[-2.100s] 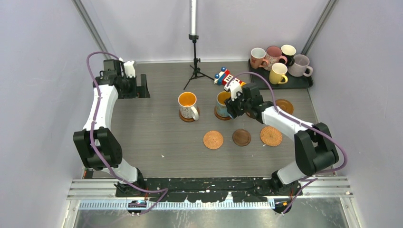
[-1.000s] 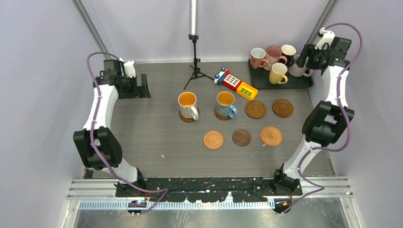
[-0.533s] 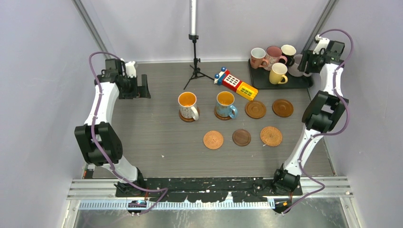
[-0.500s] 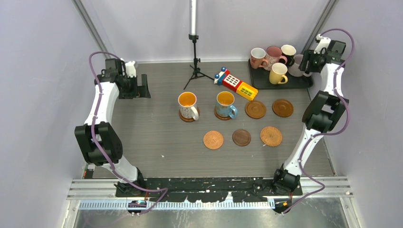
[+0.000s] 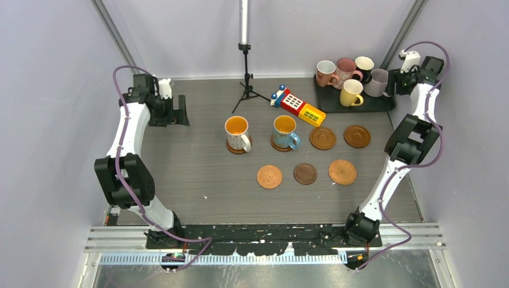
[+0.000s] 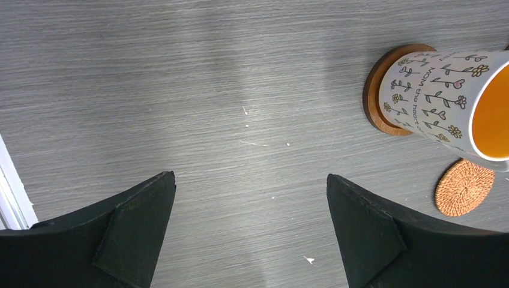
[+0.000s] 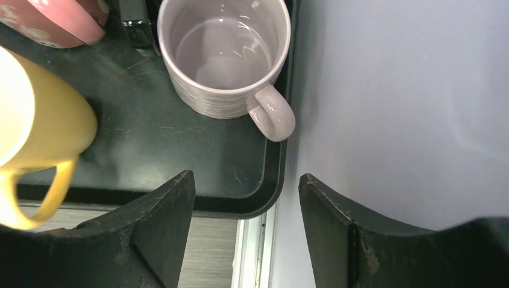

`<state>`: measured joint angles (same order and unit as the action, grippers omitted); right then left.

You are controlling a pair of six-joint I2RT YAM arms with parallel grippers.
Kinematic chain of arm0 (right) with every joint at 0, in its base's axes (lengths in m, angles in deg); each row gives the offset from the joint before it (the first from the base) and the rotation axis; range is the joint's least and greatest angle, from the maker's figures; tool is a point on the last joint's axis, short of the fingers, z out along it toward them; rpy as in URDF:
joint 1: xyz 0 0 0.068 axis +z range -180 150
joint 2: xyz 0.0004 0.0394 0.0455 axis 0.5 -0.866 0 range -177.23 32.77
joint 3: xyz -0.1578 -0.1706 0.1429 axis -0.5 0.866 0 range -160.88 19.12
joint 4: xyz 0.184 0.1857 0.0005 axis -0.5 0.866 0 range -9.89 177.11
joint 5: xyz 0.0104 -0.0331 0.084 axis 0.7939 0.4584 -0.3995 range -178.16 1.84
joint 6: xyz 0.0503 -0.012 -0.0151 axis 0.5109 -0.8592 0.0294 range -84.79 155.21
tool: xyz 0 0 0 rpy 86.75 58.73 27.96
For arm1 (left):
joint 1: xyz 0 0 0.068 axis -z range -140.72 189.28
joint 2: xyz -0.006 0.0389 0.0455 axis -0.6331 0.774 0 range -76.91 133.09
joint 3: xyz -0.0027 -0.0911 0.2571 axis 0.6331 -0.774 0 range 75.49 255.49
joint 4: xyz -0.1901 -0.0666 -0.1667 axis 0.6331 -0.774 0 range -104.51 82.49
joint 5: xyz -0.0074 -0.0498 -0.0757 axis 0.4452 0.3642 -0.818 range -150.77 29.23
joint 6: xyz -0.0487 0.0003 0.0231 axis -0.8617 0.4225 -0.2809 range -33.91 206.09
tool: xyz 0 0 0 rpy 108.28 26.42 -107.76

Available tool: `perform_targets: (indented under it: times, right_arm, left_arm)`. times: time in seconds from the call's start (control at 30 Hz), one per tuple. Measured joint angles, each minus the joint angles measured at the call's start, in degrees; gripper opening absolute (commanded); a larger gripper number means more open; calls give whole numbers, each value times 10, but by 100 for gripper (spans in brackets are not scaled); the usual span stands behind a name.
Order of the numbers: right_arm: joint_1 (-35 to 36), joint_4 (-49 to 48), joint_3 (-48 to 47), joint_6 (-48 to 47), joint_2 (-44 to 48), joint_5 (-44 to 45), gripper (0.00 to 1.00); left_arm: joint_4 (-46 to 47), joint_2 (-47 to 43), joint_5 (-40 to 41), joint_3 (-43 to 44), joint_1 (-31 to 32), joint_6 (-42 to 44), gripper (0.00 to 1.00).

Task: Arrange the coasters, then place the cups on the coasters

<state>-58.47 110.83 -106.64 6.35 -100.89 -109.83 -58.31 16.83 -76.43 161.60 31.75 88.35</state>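
My right gripper moves down and to the left in the top view onto the lavender cup's handle next. The handle sticks out free below it and to that side.
Two cups stand on coasters mid-table: a white patterned cup (image 5: 237, 132) (image 6: 447, 102) on a brown coaster (image 6: 375, 114), and a blue cup (image 5: 284, 132). Several bare coasters lie to the right and front: two brown (image 5: 323, 138) (image 5: 357, 136), a dark one (image 5: 305, 173), and two woven (image 5: 269, 176) (image 5: 343, 171). The lavender cup (image 5: 379, 82) (image 7: 225, 54), yellow cup (image 5: 351, 92) (image 7: 36, 114), two pink cups (image 5: 326, 72) (image 5: 346, 71) and black cup (image 5: 364, 65) stand on the tray. My right gripper (image 5: 397, 83) (image 7: 246, 180) hangs open above the tray's right corner, just short of the lavender cup's handle. My left gripper (image 5: 179, 111) (image 6: 250, 180) is open over bare table at far left.
The black tray (image 5: 372, 103) (image 7: 180, 156) sits at the back right against the side wall. A red-yellow toy block (image 5: 297, 107) lies between the tray and a small tripod (image 5: 247, 84) at the back centre.
My right wrist has moved a long way from the blue cup to the back right, beside the tray's right end. The left arm, the cups and the coasters have stayed put.
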Motion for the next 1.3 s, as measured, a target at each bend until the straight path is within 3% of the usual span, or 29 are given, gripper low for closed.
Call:
perform_targets:
  times: [0.33,1.1,1.3]
  right_arm:
    - [8,-19,-27,-58,-70,14,66]
    - [25,-69,-55,-137,-97,62,68]
    - [26,-65,-60,-155,-118,55,63]
  left_arm:
    - [-11,0,3,0,0,0,100]
    - [-31,30,7,32,0,0,100]
    - [-33,39,7,39,0,0,100]
